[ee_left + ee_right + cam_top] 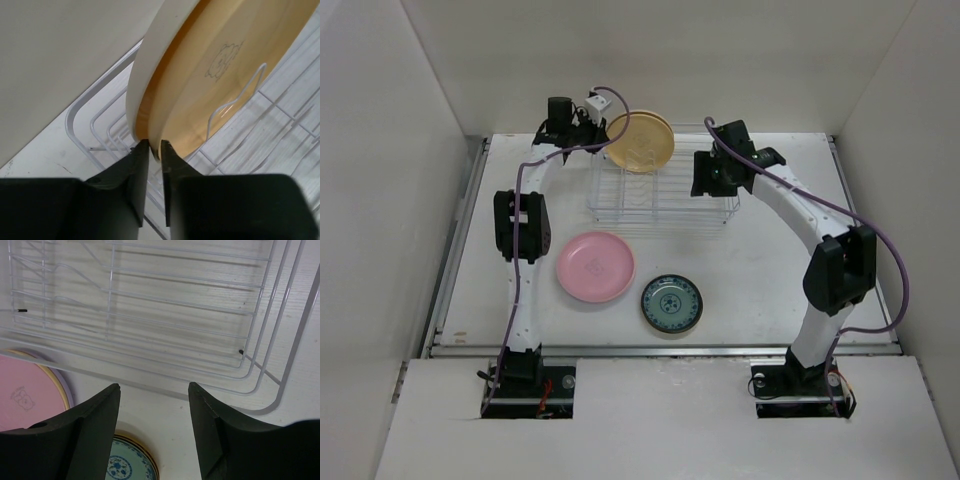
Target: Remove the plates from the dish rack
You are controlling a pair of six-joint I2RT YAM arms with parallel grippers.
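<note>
My left gripper rises next, comes back, levels the yellow-orange plate (640, 141) and lowers it onto the pink plate (595, 266) to let it go, since that pink plate lies flat and uncovered.
A yellow-orange plate (640, 141) (225, 75) stands on edge at the back left of the white wire dish rack (660, 195) (80, 135) (175, 305), with a cream plate right behind it. My left gripper (603, 135) (154, 145) is shut on the yellow-orange plate's left rim, one finger on each face. The rest of the rack holds nothing. A pink plate (595, 266) (25, 395) lies flat in front of the rack, with a lavender rim (67, 395) showing under it. To its right lies a small blue-green patterned plate (671, 304) (127, 465). My right gripper (715, 185) (154, 387) hangs open and empty over the table just in front of the rack's right end.
White walls close in the table at the back and on both sides. The yellow-orange plate and my left gripper are close to the back wall. Both arm bases sit at the near edge.
</note>
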